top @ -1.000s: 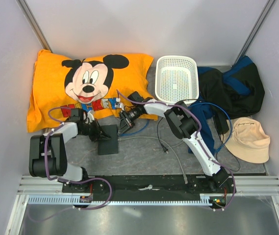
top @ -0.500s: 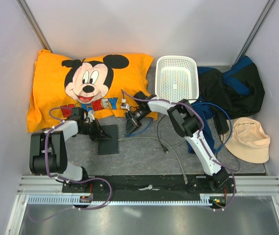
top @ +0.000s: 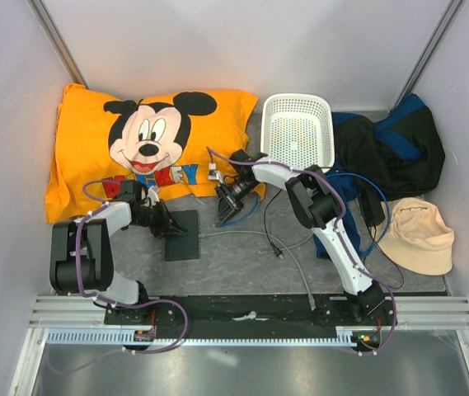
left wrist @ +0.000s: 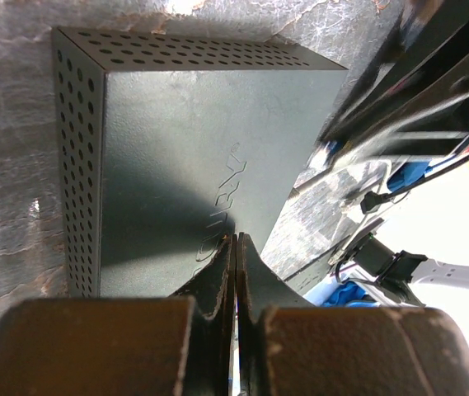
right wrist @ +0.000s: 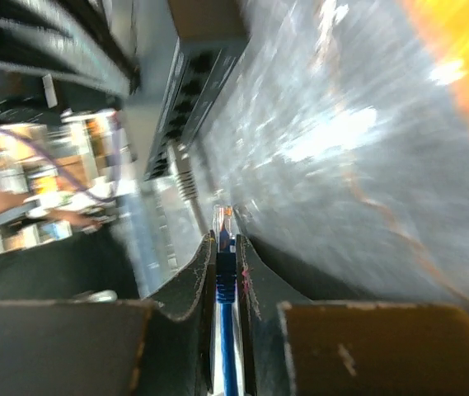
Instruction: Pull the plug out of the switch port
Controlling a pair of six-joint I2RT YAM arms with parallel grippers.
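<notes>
The white basket (top: 297, 142) lies outward of my right gripper and to its right in the top view, so my right gripper will carry the freed plug over the basket and let go.
The switch port (top: 183, 235) is a flat dark-grey box lying on the table; its perforated edge and top fill the left wrist view (left wrist: 193, 148). My left gripper (top: 170, 228) is shut, its tips (left wrist: 236, 246) resting on the box's top. My right gripper (top: 223, 208) is shut on the plug (right wrist: 225, 223), a clear connector with a blue boot on a blue cable. The plug hangs free in the air, apart from the box's row of sockets (right wrist: 191, 82). A grey cable (right wrist: 186, 177) still runs into one socket.
An orange Mickey pillow (top: 135, 148) lies at the back left, and a white basket (top: 297, 132) at the back middle. Dark clothing (top: 391, 148), a beige hat (top: 419, 235) and a loose blue cable loop (top: 366, 198) are on the right. A black cord end (top: 277, 249) lies mid-table.
My right gripper has drawn to the right, away from the box, carrying the blue plug. The left gripper has stayed pressed on the box.
</notes>
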